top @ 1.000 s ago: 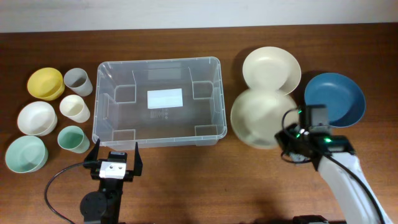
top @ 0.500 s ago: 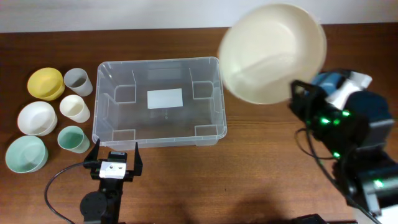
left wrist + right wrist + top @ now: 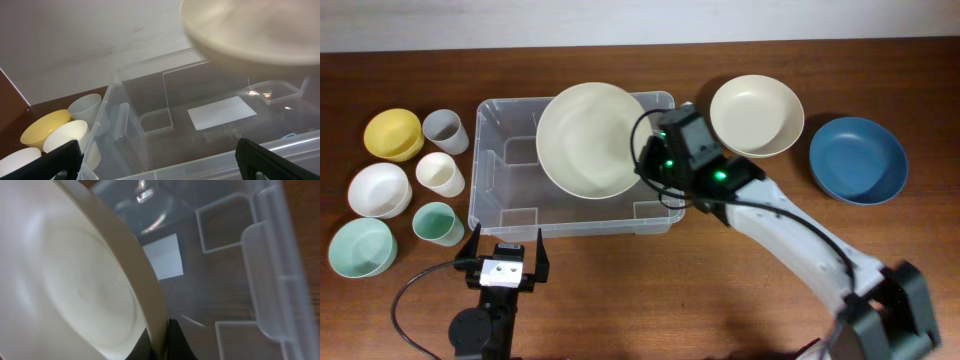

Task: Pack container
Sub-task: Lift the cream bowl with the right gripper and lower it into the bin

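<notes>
My right gripper still holds the bowl above the container's empty bottom, so it needs to move down and to the left in the overhead view next, toward the container's near side (image 3: 580, 220).
The large clear container (image 3: 495, 150) sits at the table's middle, with a white label (image 3: 221, 111) on its bottom. My right gripper (image 3: 650, 160) is shut on the rim of a big cream bowl (image 3: 590, 138) and holds it above the container's right half. In the right wrist view the bowl (image 3: 75, 285) fills the left side, its rim pinched between my fingers (image 3: 161, 342), with the container floor (image 3: 220, 285) below. My left gripper (image 3: 505, 262) is open and empty in front of the container's near wall (image 3: 210, 160); the bowl (image 3: 250, 30) hangs above.
A second cream bowl (image 3: 757, 115) and a blue bowl (image 3: 857, 160) lie right of the container. On the left are a yellow bowl (image 3: 392, 134), white bowl (image 3: 378, 189), mint bowl (image 3: 360, 247), and grey (image 3: 445, 130), cream (image 3: 440, 173) and mint cups (image 3: 437, 223).
My right gripper lifted the big cream bowl from the table at the right and carried it left, to above the container. The left arm has not moved.
</notes>
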Robot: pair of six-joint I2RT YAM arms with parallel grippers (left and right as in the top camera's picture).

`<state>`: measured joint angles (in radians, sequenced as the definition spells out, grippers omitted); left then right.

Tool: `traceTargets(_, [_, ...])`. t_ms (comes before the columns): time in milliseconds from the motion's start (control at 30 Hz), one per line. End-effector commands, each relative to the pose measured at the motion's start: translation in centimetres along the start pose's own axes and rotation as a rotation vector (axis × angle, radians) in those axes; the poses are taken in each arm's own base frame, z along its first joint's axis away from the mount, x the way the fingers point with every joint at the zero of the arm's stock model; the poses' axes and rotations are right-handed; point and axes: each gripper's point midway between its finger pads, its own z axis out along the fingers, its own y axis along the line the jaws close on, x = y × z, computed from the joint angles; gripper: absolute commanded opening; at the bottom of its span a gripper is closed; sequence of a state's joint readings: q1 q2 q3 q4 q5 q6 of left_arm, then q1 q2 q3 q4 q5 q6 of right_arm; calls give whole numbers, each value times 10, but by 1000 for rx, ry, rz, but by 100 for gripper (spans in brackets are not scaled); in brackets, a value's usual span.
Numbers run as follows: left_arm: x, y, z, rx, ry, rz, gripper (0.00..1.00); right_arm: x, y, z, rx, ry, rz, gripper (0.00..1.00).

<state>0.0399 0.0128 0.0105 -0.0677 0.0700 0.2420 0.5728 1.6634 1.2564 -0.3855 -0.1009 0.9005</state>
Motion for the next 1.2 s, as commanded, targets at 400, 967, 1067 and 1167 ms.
traceTargets(400, [2,2,0,-11,5,-7,100,35,8,73,-13,120,9,4])
traceTargets(967, [2,2,0,-11,5,-7,100,63,14,97,-106,256,15,22])
traceTargets(1067, [2,2,0,-10,5,-7,100,66,18,96,-127,277,15,24])
traceTargets(1167, [2,2,0,-11,5,-7,100,69,21,94,-146,296,15,24])
